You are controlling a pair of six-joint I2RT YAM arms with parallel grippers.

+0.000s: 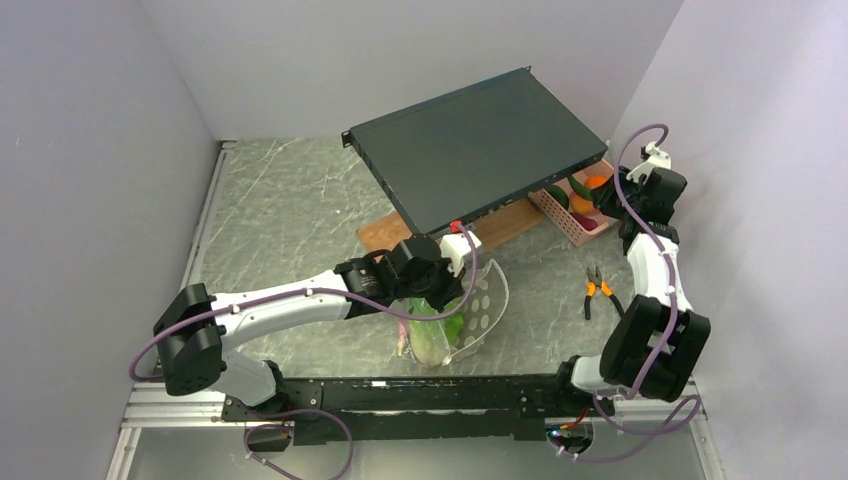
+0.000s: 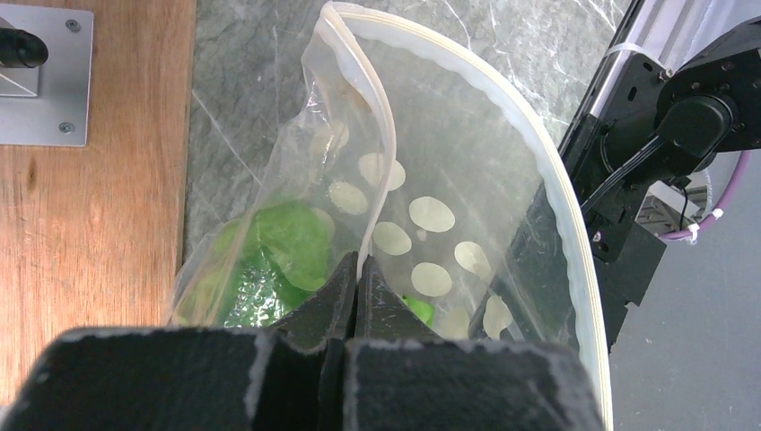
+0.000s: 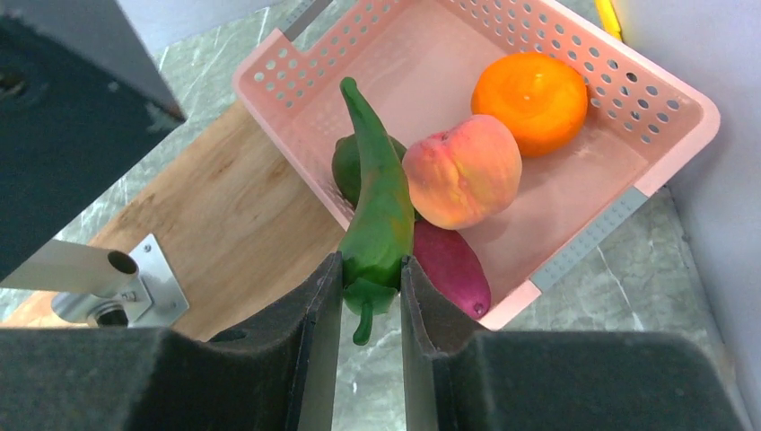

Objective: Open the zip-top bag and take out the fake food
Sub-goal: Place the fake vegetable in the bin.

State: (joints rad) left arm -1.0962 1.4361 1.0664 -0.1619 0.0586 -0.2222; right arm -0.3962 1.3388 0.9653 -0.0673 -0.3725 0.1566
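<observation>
Next, my right gripper reaches outward past the peach, goes down and releases the pepper, since bare basket bottom with room for the pepper lies below and outward of it.
The clear zip-top bag (image 2: pixel 449 180) with pale dots stands open near the table's front (image 1: pixel 478 305). My left gripper (image 2: pixel 357 266) is shut on one lip of its mouth. Green leafy fake food (image 2: pixel 287 242) lies inside the bag. At the back right my right gripper (image 3: pixel 371 269) is shut on a long green pepper (image 3: pixel 377 197), whose tip reaches into the pink basket (image 3: pixel 682 126). In the basket lie an orange (image 3: pixel 529 90), a peach (image 3: pixel 462 171), a red-purple piece (image 3: pixel 453 265) and a dark green piece (image 3: pixel 343 166).
A dark flat case (image 1: pixel 480 145) rests tilted over a wooden board (image 1: pixel 385 230) at the back. Orange-handled pliers (image 1: pixel 597 290) lie on the marble table, right of the bag. A metal bracket (image 3: pixel 135 278) sits on the board beside the basket. Walls close in on both sides.
</observation>
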